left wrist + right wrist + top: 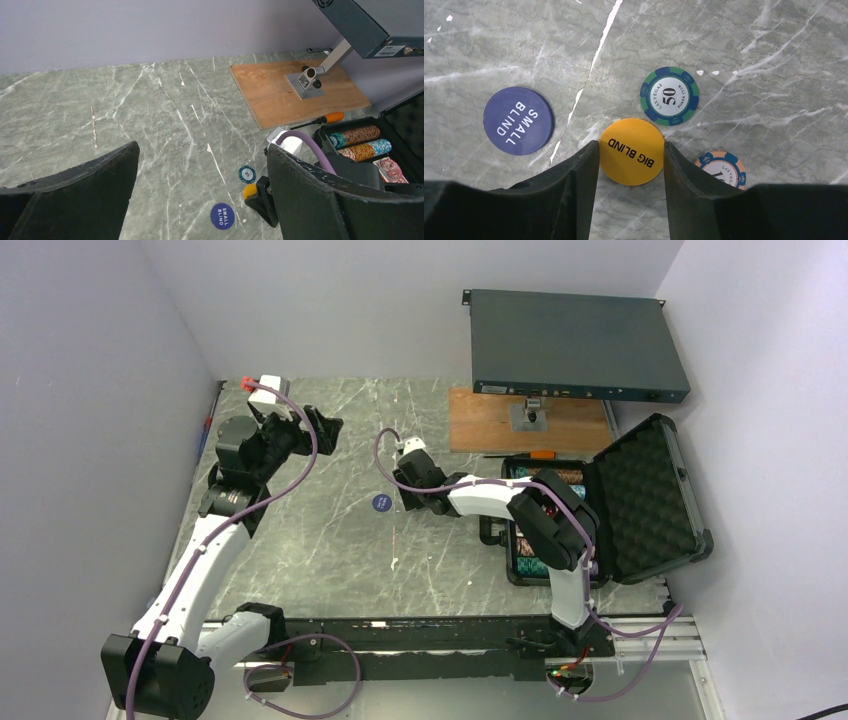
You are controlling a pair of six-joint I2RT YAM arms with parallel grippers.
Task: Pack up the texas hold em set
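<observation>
My right gripper lifts the yellow button next, since the case [645, 495] lies open. It then swings to the right in the top view and lowers to release the button on the red cards.
The black foam-lined case [645, 495] lies open at the right, with rows of striped chips [357, 136] in it. My right gripper [631, 145] is down at the table, its two fingers closed against the sides of the yellow "BIG BLIND" button [631, 158]. A blue "SMALL BLIND" button [518, 120] lies to its left. A green 50 chip [669, 96] lies just beyond, and an orange chip [724, 167] is partly hidden by the right finger. My left gripper [202, 147] is open and empty, held above the table's far left [325, 430].
A large dark rack-mount box [575, 345] stands on a bracket over a wooden board [525, 422] at the back. An orange-handled screwdriver [327, 119] lies between board and case. Walls close in on the left, back and right.
</observation>
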